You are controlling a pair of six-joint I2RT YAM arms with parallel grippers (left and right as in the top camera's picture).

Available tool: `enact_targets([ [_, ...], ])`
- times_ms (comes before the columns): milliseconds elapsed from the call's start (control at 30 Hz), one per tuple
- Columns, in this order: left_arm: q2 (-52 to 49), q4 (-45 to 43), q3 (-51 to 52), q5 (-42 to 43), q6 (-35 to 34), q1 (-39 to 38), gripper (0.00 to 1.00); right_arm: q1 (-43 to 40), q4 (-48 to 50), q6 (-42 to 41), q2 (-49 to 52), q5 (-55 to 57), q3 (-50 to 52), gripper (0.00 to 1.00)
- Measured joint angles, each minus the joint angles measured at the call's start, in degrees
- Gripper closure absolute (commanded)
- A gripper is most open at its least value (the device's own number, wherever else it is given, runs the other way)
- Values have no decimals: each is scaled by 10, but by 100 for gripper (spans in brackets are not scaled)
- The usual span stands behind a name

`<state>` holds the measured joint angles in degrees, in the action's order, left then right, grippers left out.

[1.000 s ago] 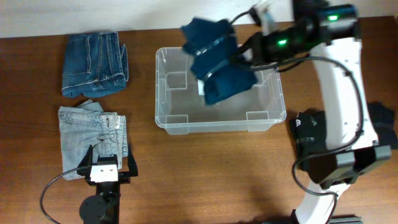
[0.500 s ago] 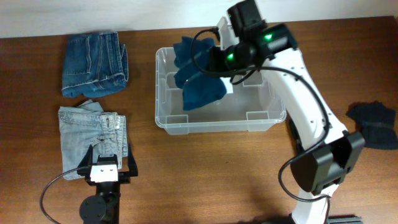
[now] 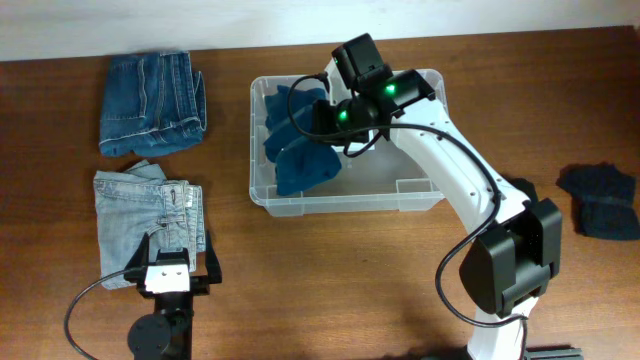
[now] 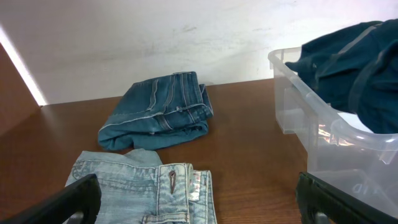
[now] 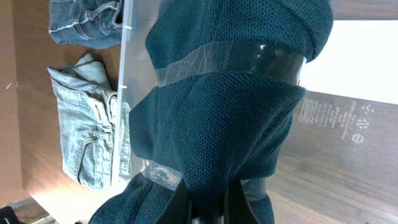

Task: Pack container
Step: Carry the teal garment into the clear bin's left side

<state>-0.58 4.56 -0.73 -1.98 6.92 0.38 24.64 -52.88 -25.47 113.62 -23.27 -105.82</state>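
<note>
My right gripper holds the dark teal knit garment point(image 3: 295, 150). It should bring it down into the end of the container that is nearer the jeans.
The clear plastic container point(image 3: 420, 190) stands at the table's middle back; it also shows in the left wrist view point(image 4: 323, 146). My right gripper point(image 3: 322, 120) is shut on a dark teal knit garment point(image 3: 295, 150) and holds it over the container's left half, its lower folds inside the walls. In the right wrist view the garment point(image 5: 230, 118) fills the frame, pinched between my fingers point(image 5: 208, 208). My left gripper point(image 3: 170, 272) is open and empty at the front left, over the light-blue jeans' lower edge.
Folded dark-blue jeans point(image 3: 150, 103) lie at the back left. Folded light-blue jeans point(image 3: 150, 215) lie below them. Another dark garment point(image 3: 600, 198) lies at the right edge. The left arm's wrist point(image 3: 160, 335) shows at the front edge.
My right arm has swung left and lower with the teal garment, from above the container's right half to its left half. The left arm has not moved.
</note>
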Motion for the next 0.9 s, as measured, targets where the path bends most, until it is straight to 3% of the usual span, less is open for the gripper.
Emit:
enact_targets([
  [800, 0, 0, 0, 0, 0, 0, 1, 3, 29, -23, 70, 35, 2, 96],
  [900, 0, 0, 0, 0, 0, 0, 1, 3, 30, -30, 76, 36, 3, 91],
])
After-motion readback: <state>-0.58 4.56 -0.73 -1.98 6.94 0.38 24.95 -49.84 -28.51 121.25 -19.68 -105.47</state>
